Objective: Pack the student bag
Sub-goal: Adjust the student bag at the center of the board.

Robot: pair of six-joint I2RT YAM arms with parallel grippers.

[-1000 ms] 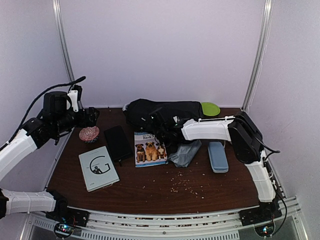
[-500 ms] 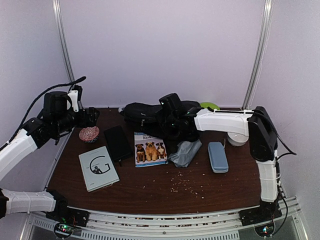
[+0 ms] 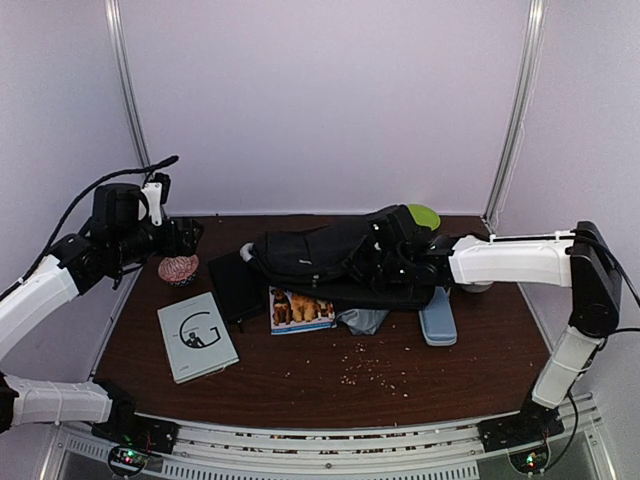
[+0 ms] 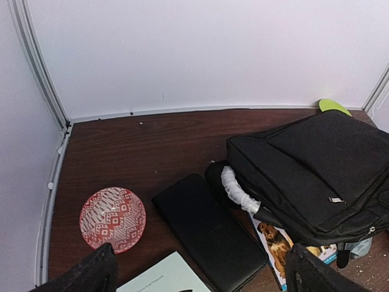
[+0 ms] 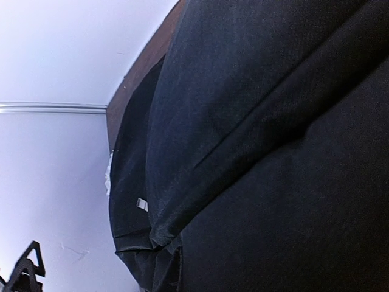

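Note:
I should next lower my right gripper back toward the light-blue pencil case (image 3: 438,319) and release the bag (image 3: 320,255), because the case is below my right gripper and nearer my base.
The student bag (image 3: 320,255) is a big black backpack lying across the middle back of the table, covering the top of a dog-picture book (image 3: 298,308). It also shows in the left wrist view (image 4: 316,170) and fills the right wrist view (image 5: 273,152). My right gripper (image 3: 393,252) is on the bag's right part, shut on its fabric; its fingers are hidden in the right wrist view. My left gripper (image 3: 190,235) hovers open and empty above the back left corner (image 4: 200,280).
A red patterned bowl (image 3: 178,268), a flat black notebook (image 3: 232,285) and a pale book marked G (image 3: 197,336) lie on the left. A grey pouch (image 3: 362,320), a light-blue pencil case (image 3: 436,318), a green object (image 3: 422,214) and crumbs (image 3: 370,370) are on the right.
My right arm has swung out to the right and dragged the bag forward and rightward, over the dog book and the grey pouch. The left arm has barely moved.

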